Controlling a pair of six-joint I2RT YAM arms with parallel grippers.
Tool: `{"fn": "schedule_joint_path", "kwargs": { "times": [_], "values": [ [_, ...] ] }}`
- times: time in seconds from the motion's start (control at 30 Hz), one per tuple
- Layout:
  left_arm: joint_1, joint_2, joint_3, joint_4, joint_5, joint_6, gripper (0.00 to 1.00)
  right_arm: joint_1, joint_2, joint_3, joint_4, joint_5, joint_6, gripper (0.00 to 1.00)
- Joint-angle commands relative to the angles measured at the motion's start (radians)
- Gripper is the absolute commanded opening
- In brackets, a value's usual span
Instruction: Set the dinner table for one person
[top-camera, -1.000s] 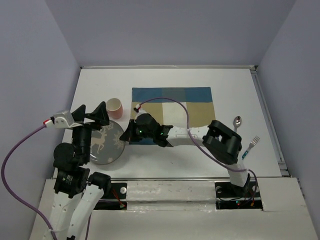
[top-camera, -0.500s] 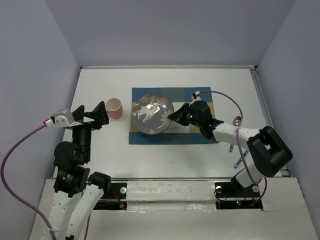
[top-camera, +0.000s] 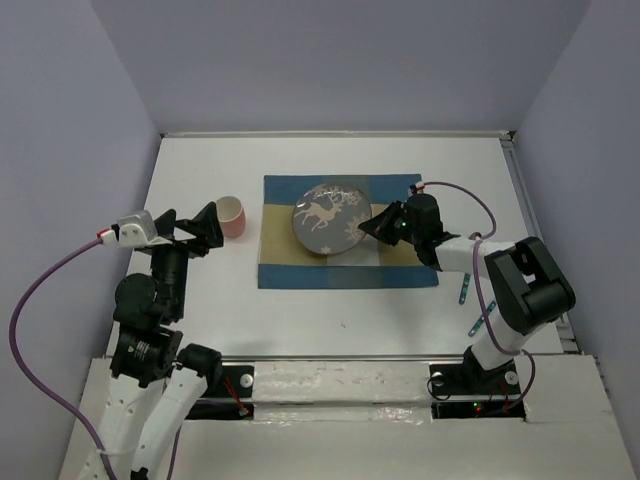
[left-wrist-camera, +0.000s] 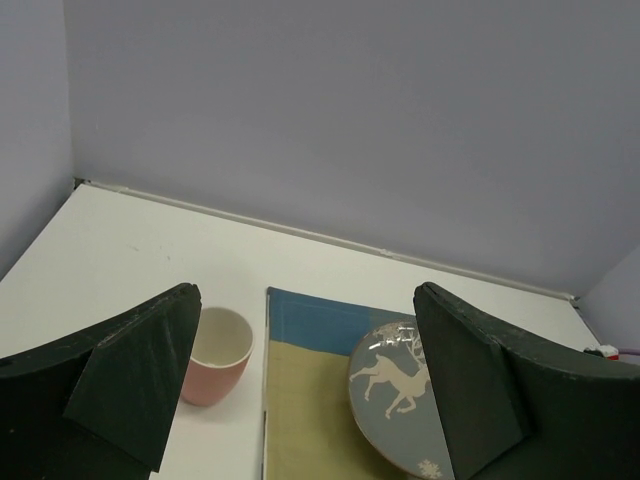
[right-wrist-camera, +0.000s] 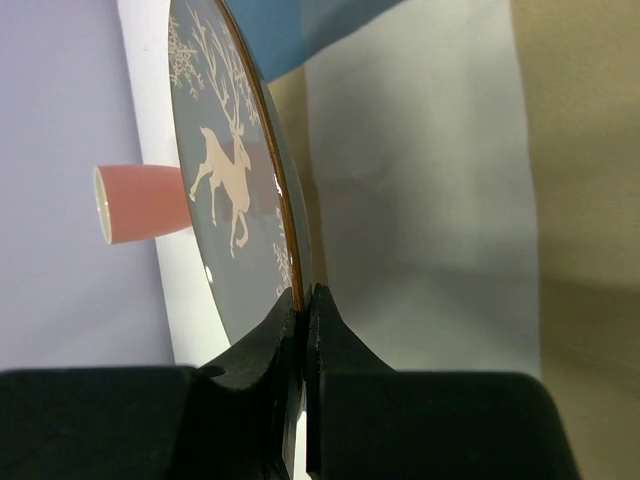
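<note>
The right gripper lowers the plate's rim onto the placemat next and releases it, as the plate (right-wrist-camera: 222, 170) still hangs tilted below the gripper, above the placemat's middle (right-wrist-camera: 408, 220).
A grey-blue plate with a white deer (top-camera: 326, 214) is held tilted over the back middle of the blue-and-tan checked placemat (top-camera: 300, 272) on the white dinner table (top-camera: 200, 170). My right gripper (top-camera: 372, 227) is shut on the plate's right rim; in the right wrist view the fingers (right-wrist-camera: 303, 300) pinch the rim of the plate (right-wrist-camera: 222, 170). My left gripper (top-camera: 205, 229) is open and empty, just left of a pink cup (top-camera: 231, 215). The left wrist view shows the cup (left-wrist-camera: 214, 355), the placemat (left-wrist-camera: 305, 400) and the plate (left-wrist-camera: 395, 390) between its open fingers (left-wrist-camera: 150, 380).
Two blue-handled pieces of cutlery (top-camera: 464, 291) lie on the table to the right of the placemat, partly hidden by the right arm. The pink cup also shows behind the plate in the right wrist view (right-wrist-camera: 140, 203). Grey walls close in the table's back and sides.
My right gripper has carried the plate from the table left of the placemat to over the placemat's back middle. The left gripper has shifted slightly toward the cup.
</note>
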Motion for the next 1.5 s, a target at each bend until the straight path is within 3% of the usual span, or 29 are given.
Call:
{"fn": "schedule_joint_path", "kwargs": {
  "times": [0.0,0.63,0.7,0.77,0.8,0.9,1.0,1.1,1.23,1.33,1.47],
  "values": [
    [-0.007,0.013,-0.003,0.032,0.011,0.002,0.99,-0.028,-0.006,0.012,0.242,-0.073,0.049,0.0],
    [-0.006,0.028,-0.001,0.028,0.014,0.007,0.99,-0.069,0.122,0.024,0.246,-0.088,0.032,0.0],
    [-0.006,0.026,-0.001,0.028,0.014,0.006,0.99,-0.069,0.143,0.02,0.24,-0.081,0.029,0.07],
    [-0.006,0.026,-0.001,0.028,0.017,0.004,0.99,-0.069,0.145,0.011,0.219,-0.064,0.023,0.21],
    [-0.006,0.026,-0.001,0.028,0.017,0.004,0.99,-0.069,0.136,-0.006,0.208,-0.05,0.011,0.33],
    [-0.006,0.025,-0.001,0.029,0.02,0.002,0.99,-0.069,0.116,-0.012,0.129,-0.013,-0.044,0.58],
    [-0.006,0.025,-0.001,0.029,0.023,0.001,0.99,-0.069,0.07,-0.011,0.023,0.042,-0.115,0.73],
    [-0.004,0.02,-0.001,0.031,0.021,-0.001,0.99,-0.069,0.004,-0.002,-0.101,0.118,-0.198,0.81],
    [-0.004,0.014,-0.001,0.032,0.02,-0.002,0.99,-0.069,-0.114,0.011,-0.255,0.234,-0.293,0.83],
    [-0.003,0.011,-0.001,0.036,0.018,-0.004,0.99,-0.055,-0.197,0.03,-0.266,0.254,-0.354,0.84],
    [0.002,0.006,0.004,0.043,-0.009,0.002,0.99,0.134,-0.15,0.267,-0.336,0.281,-0.451,0.85]
  ]
}}
